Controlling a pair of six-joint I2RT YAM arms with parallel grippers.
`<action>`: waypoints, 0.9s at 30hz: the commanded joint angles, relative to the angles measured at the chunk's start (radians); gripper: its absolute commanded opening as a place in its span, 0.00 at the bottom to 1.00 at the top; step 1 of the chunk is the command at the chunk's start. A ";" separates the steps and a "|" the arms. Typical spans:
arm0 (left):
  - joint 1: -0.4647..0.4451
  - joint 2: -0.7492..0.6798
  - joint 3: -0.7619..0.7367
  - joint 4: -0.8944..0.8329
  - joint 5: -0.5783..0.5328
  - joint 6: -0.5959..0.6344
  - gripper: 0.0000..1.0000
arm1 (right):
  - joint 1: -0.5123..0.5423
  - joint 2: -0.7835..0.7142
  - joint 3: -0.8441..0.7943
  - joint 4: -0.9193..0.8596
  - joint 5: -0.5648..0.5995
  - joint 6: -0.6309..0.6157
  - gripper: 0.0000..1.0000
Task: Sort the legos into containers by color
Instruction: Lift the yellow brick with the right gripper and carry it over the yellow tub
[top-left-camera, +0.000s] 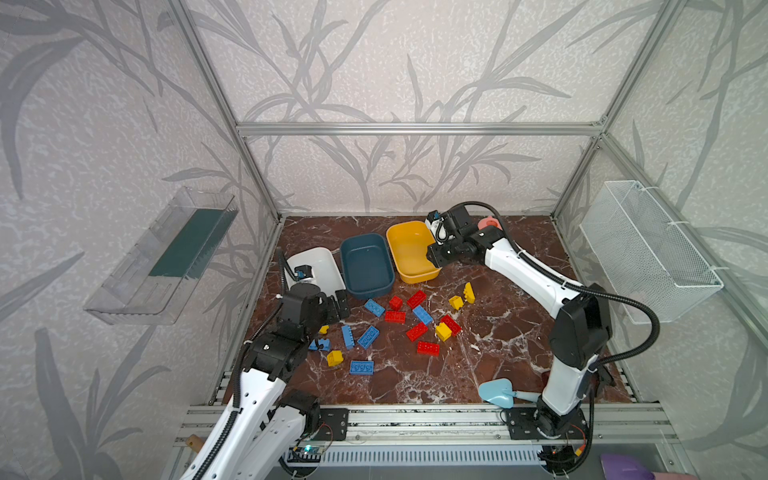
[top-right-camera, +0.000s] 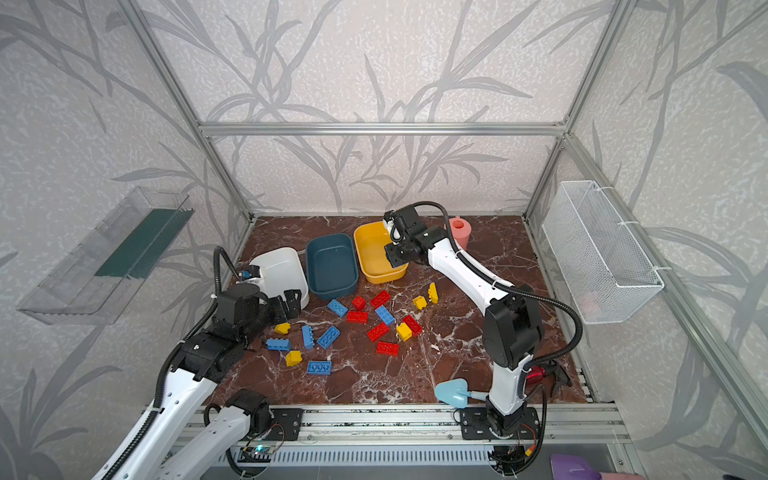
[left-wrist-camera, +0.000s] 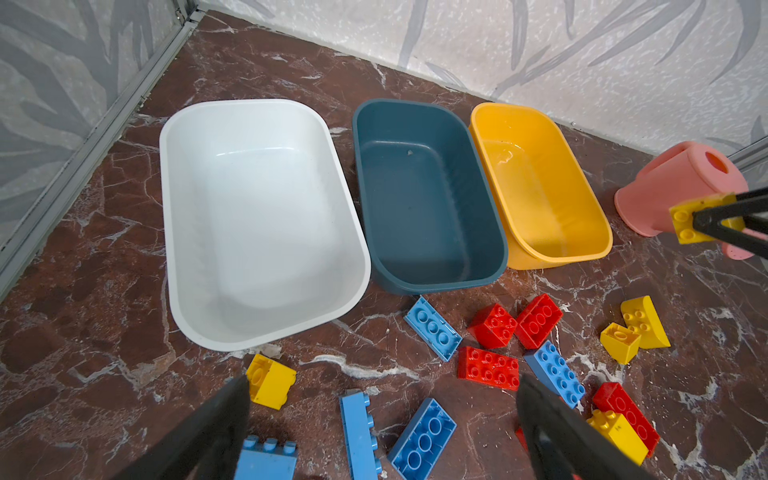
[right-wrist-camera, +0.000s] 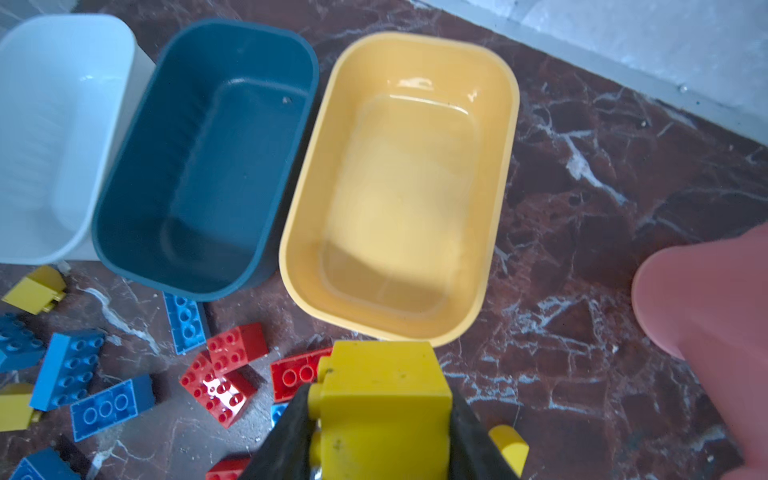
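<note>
My right gripper should move the yellow lego outward and down, over the bottom of the yellow tub (top-left-camera: 409, 253) (right-wrist-camera: 399, 187), and let go of it there, because their colors match.
Three empty containers stand in a row at the back: a white tub (left-wrist-camera: 257, 216), a teal tub (top-left-camera: 366, 266) and a yellow tub (right-wrist-camera: 399, 187). My right gripper (right-wrist-camera: 380, 415) is shut on a yellow lego (right-wrist-camera: 382, 395) and hangs over the near right end of the yellow tub (top-left-camera: 409, 253); the left wrist view also shows this yellow lego (left-wrist-camera: 685, 220). Loose red legos (top-left-camera: 428, 348), blue legos (top-left-camera: 361, 368) and yellow legos (top-left-camera: 334, 358) lie scattered in front of the tubs. My left gripper (left-wrist-camera: 384, 386) is open above the blue legos, just in front of the white tub, holding nothing.
A pink watering can (top-right-camera: 459, 232) stands right of the yellow tub, close behind my right arm. A light blue scoop (top-left-camera: 496, 390) lies at the front right. A white mesh basket (top-left-camera: 648, 253) hangs on the right frame, a clear shelf (top-left-camera: 162, 257) on the left wall.
</note>
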 joint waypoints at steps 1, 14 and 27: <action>-0.003 -0.016 -0.012 -0.008 -0.012 -0.014 0.99 | 0.008 0.085 0.084 -0.002 -0.041 0.016 0.35; -0.005 0.000 -0.021 -0.006 -0.010 -0.017 0.99 | 0.008 0.494 0.525 -0.077 -0.053 0.033 0.36; -0.019 0.021 -0.014 -0.027 -0.039 -0.021 0.99 | 0.009 0.701 0.790 -0.182 -0.031 0.040 0.43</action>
